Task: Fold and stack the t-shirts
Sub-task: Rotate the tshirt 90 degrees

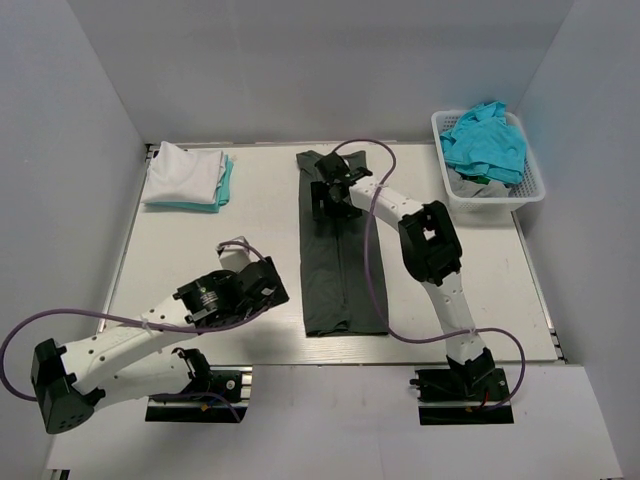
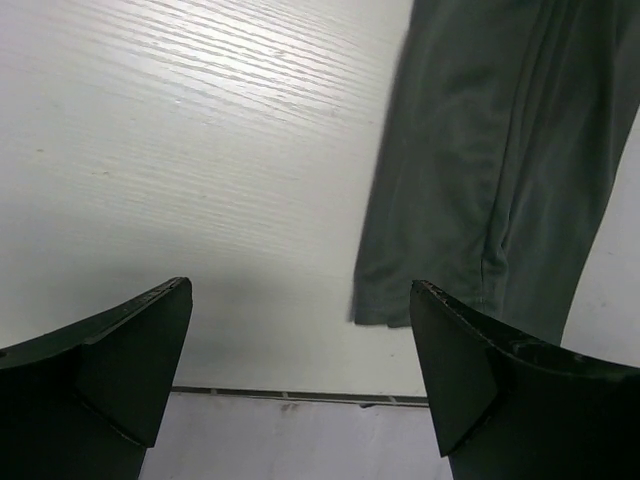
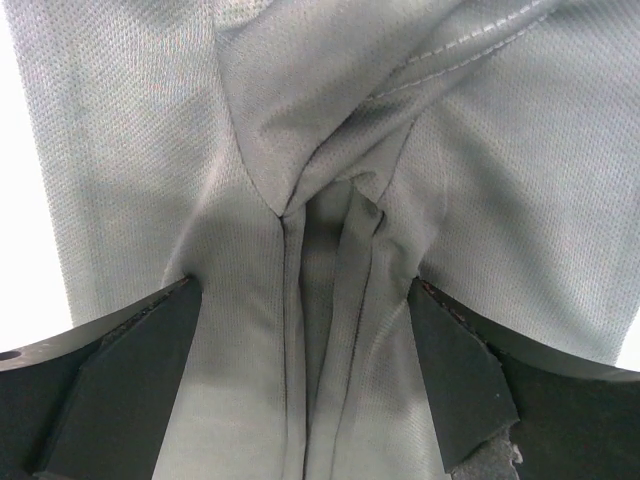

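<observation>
My left gripper goes to the right in the top view and down onto the dark t-shirt's nearest corner (image 1: 309, 331) (image 2: 364, 314) next, because its open fingers stand over bare table.
A dark charcoal t-shirt (image 1: 340, 270) lies folded into a long strip down the middle of the table. My right gripper (image 1: 328, 200) is low over its far part, jaws open and straddling bunched folds of the grey cloth (image 3: 330, 120); the gripper (image 3: 305, 285) holds nothing. My left gripper (image 1: 278, 288) is open and empty, just left of the strip's near end. In the left wrist view the gripper (image 2: 300, 290) is above bare table, with the shirt's near left corner (image 2: 470, 150) to its right. A folded white t-shirt (image 1: 183, 172) lies on a teal one (image 1: 227, 185) at the far left.
A white lattice basket (image 1: 490, 192) at the far right holds several crumpled turquoise t-shirts (image 1: 485, 140). The right arm's purple cable (image 1: 372, 250) loops over the dark shirt. The table's near edge (image 2: 290, 393) is just below my left gripper.
</observation>
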